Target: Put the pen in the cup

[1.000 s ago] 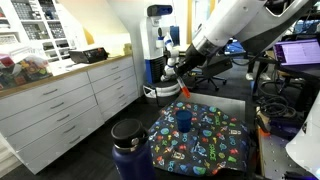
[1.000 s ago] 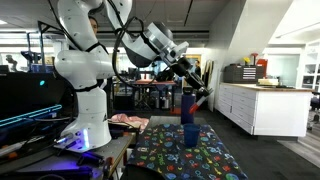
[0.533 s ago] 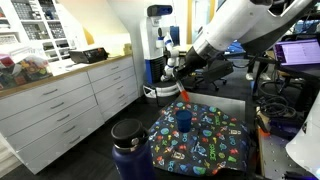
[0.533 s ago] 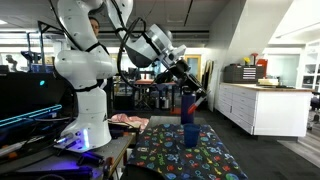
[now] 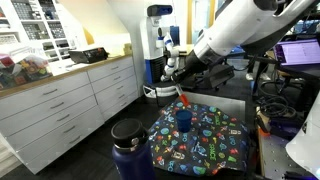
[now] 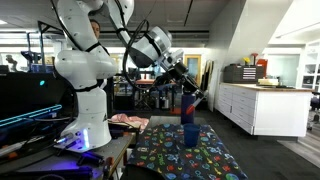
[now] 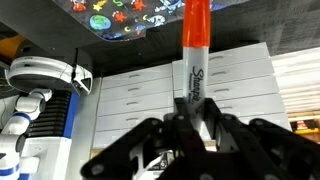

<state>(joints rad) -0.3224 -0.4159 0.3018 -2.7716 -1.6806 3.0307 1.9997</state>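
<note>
The cup is below my gripper, which next will lower the pen's reddish-orange cap into the dark-blue cup's opening, then release the pen.
My gripper is shut on the pen, a white marker with a reddish-orange cap pointing away from the wrist. In both exterior views the gripper holds the pen tilted, cap down, just above the small dark-blue cup. The cup stands upright on a colourful patterned cloth. The pen's tip hangs close over the cup's rim and is not inside it. The cup does not show in the wrist view.
A large dark-blue jug with a black lid stands at the cloth's near corner. White drawer cabinets run along one side. Another robot base and a screen stand near the table.
The gripper has come down a little with the pen, bringing the cap end closer to the top of the cup. The cup has not moved.
</note>
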